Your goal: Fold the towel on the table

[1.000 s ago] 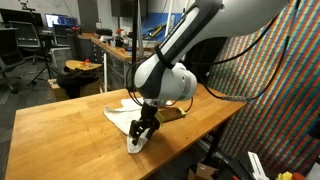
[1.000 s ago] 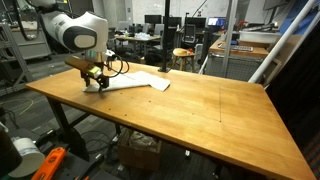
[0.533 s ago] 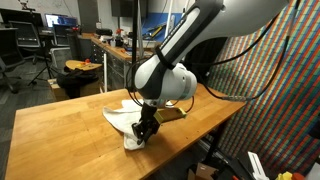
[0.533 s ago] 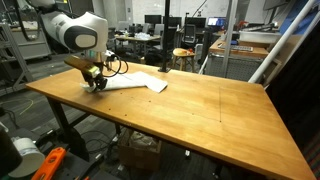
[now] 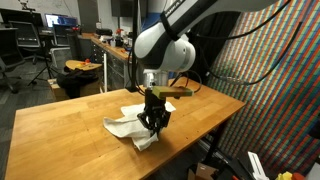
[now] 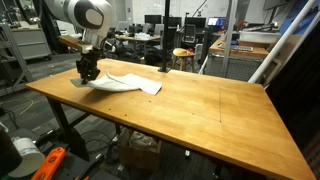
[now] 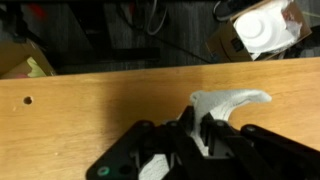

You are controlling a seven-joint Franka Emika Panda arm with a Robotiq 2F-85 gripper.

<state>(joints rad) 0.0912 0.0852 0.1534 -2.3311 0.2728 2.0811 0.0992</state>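
Observation:
The towel's flat end (image 6: 147, 84) lies across the towel from my gripper, so my gripper will next lift the towel's held corner, carry it over that end and release it.
The white towel (image 5: 128, 127) lies crumpled near the edge of the light wooden table (image 5: 60, 130). One corner of it is pulled up off the wood. My gripper (image 5: 153, 121) stands over that corner, shut on the cloth. From the opposite side, the towel (image 6: 127, 83) spreads flat away from my gripper (image 6: 88, 72) at the table's (image 6: 200, 110) far left end. In the wrist view, a strip of towel (image 7: 228, 102) sticks out between the black fingers (image 7: 188, 122) of my gripper (image 7: 198, 125), above the wood (image 7: 80, 110).
The table edge runs close beside the gripper in both exterior views. A stool (image 6: 182, 58) and cluttered workbenches (image 5: 95, 45) stand behind. A coloured mesh wall (image 5: 270, 90) rises to one side. A white container (image 7: 265, 25) sits on the floor past the table edge.
The jaws have shut on the towel's corner. The arm has risen and carried that corner up and inward over the cloth, which now bunches under it.

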